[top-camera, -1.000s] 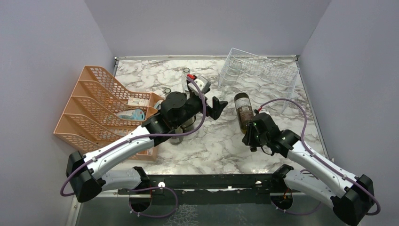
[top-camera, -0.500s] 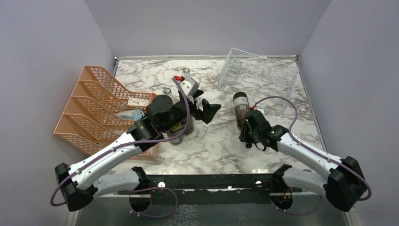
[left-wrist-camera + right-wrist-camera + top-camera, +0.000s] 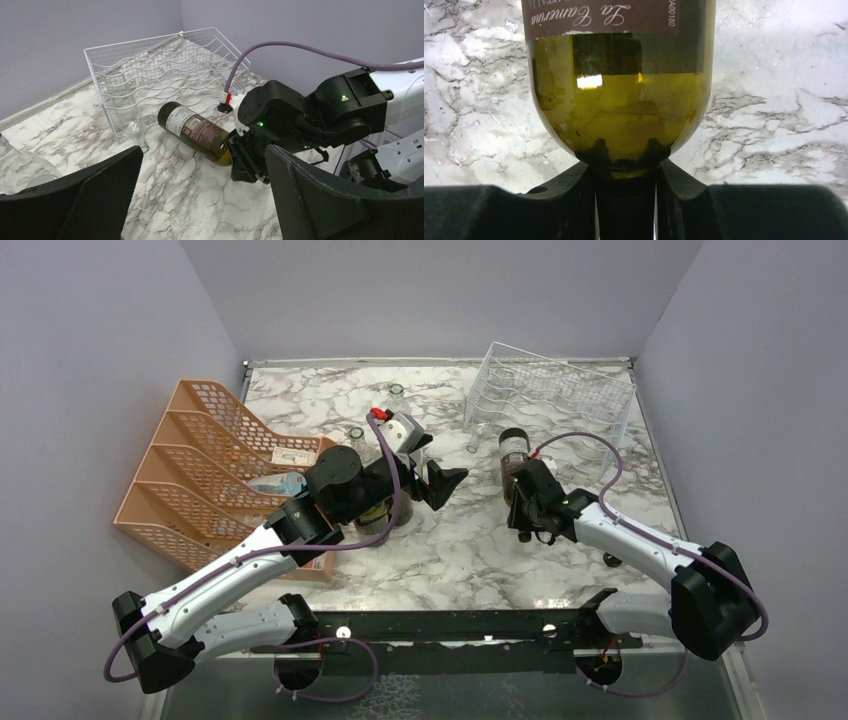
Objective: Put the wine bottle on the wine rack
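Next, my right gripper pushes the bottle outward between the wavy rows and releases. The wine rack's near side lies outward of it, where the bottle's base points.
The wine bottle (image 3: 514,456) (image 3: 195,131) (image 3: 621,90), olive-green glass with a brown label, lies nearly level just above or on the marble. Its base points at the wine rack (image 3: 550,395) (image 3: 165,65), a white wire rack with wavy rows at the back right. My right gripper (image 3: 524,504) (image 3: 247,161) (image 3: 625,167) is shut on the bottle's neck, behind the shoulder. The bottle's base is a short way in front of the rack's near edge. My left gripper (image 3: 441,476) (image 3: 200,200) hangs open to the bottle's left, holding nothing.
An orange mesh tiered organizer (image 3: 215,455) stands at the left. A clear glass bottle lies in the rack's left end, and others stand (image 3: 135,132) at the back (image 3: 397,392) and under my left arm (image 3: 375,515). Walls close in the table on three sides.
My right arm has carried the bottle away from me toward the rack, stretching forward. My left gripper has drawn back slightly to the left, still open.
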Robot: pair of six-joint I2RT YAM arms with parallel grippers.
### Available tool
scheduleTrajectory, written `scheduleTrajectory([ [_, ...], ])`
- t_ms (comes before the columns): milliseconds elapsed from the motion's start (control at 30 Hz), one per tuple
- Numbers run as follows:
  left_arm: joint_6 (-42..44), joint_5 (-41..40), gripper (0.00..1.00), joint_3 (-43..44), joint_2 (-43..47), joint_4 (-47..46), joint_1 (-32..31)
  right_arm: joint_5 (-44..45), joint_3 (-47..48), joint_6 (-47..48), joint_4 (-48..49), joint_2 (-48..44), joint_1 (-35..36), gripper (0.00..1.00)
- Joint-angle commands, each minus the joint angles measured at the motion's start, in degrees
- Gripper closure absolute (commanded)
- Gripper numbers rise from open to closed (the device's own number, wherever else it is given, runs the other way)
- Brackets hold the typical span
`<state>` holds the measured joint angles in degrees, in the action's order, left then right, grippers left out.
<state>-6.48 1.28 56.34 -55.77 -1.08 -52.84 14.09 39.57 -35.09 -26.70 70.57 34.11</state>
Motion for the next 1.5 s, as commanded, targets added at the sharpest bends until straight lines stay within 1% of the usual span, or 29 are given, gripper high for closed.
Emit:
scheduleTrajectory([
  [0,0.3,0.6,0.01,-0.94,1.5,-3.18,0.01,3.9,3.47,1.37,7.53,1.04,-1.46,0.99],
  [267,-0.56,0.36,0.01,-0.56,1.82,-3.49,0.02,4.44,3.65,2.75,11.5,2.74,-3.76,0.99],
  [433,-1.23,0.3,0.01,0.1,1.64,-2.48,0.02,2.94,3.8,1.86,14.97,4.63,-6.15,0.99],
  [633,-0.76,0.17,0.01,2.41,0.88,-0.47,0.02,3.8,5.82,-0.72,21.73,9.05,-6.9,0.99],
  [833,-1.11,0.24,0.01,4.63,-0.1,1.25,0.06,5.17,10.85,-4.36,24.29,15.56,-7.78,0.99],
  [1067,-1.19,0.37,0.01,5.72,-0.75,2.38,0.02,10.98,19.21,-9.33,22.57,23.71,-8.61,0.99],
  [1167,-1.1,0.13,0.01,7.03,-1.49,3.81,0.01,12.36,22.57,-9.91,21.6,27.07,-9.0,0.99],
  [1267,-1.17,0.14,0.01,7.9,-2.11,4.32,0.02,12.24,25.55,-10.43,20.01,30.04,-9.71,0.99],
  [1467,-1.85,0.27,0.01,8.59,-3.13,4.53,0.01,10.57,26.94,-8.92,21.86,32.64,-10.91,0.99],
])
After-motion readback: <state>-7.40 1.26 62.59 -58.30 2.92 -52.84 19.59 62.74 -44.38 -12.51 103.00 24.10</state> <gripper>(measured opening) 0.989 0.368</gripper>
